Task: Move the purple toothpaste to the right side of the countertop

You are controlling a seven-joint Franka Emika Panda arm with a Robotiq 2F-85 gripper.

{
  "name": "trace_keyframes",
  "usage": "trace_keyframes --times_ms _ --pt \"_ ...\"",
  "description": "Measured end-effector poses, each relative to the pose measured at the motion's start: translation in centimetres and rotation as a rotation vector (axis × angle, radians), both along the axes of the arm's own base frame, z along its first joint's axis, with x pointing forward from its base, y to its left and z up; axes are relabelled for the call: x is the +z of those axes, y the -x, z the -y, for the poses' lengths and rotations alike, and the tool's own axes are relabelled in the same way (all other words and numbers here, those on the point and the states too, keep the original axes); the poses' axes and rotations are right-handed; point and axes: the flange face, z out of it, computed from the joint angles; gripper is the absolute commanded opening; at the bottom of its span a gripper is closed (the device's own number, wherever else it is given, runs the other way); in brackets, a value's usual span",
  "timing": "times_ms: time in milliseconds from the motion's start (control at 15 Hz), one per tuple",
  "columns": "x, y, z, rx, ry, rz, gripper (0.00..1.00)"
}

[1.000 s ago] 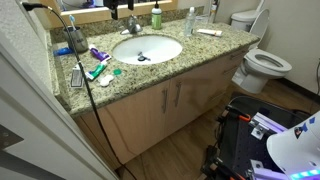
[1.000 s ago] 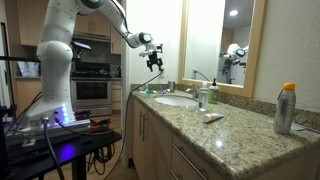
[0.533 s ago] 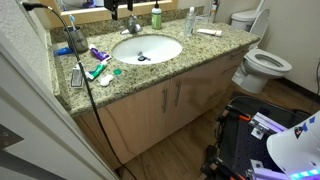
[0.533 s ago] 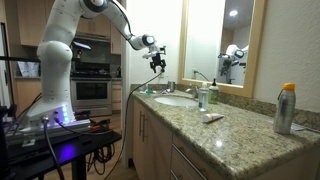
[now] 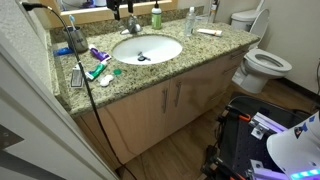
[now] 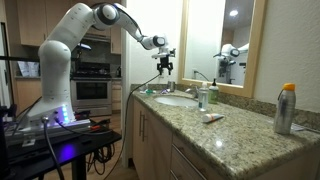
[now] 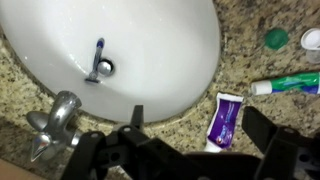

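Observation:
Next, my gripper moves down and toward the right in the wrist view onto the middle of the purple toothpaste [image 7: 224, 120], since the tube lies nearer one open finger.
The purple toothpaste [image 7: 224, 120] lies flat on the speckled granite countertop [image 7: 190, 120] beside the white sink's rim; in an exterior view it lies [image 5: 97, 53] left of the sink. My gripper [image 7: 200, 128] is open and empty above it, and the tube shows between the two dark fingers. In an exterior view the gripper [image 6: 165, 66] hangs over the far end of the countertop [image 6: 230, 135], near the sink. The tube is visible there, near a cup.
A green-and-white tube [image 7: 285, 85] and two caps [image 7: 275, 38] lie near the purple one. The faucet [image 7: 55, 120] stands by the sink [image 5: 146, 48], with a blue-handled item [image 7: 98, 60] at its drain. A flat white tube [image 5: 208, 32], a green bottle [image 6: 204, 96], a spray can [image 6: 287, 108] and a toilet [image 5: 262, 65] are also present.
The arm has swung to the right and slightly down in the exterior view, bringing the gripper over the sink end of the counter. The objects on the counter have not moved.

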Motion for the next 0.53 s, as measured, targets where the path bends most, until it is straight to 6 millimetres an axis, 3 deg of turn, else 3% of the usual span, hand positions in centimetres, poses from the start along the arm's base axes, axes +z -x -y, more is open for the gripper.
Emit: trace_keyframes --times_ms 200,533 --pt "-1.4 -0.6 -1.5 0.040 -0.008 -0.155 1.00" --pt "-1.4 -1.5 -2.3 0.054 0.016 -0.178 1.00"
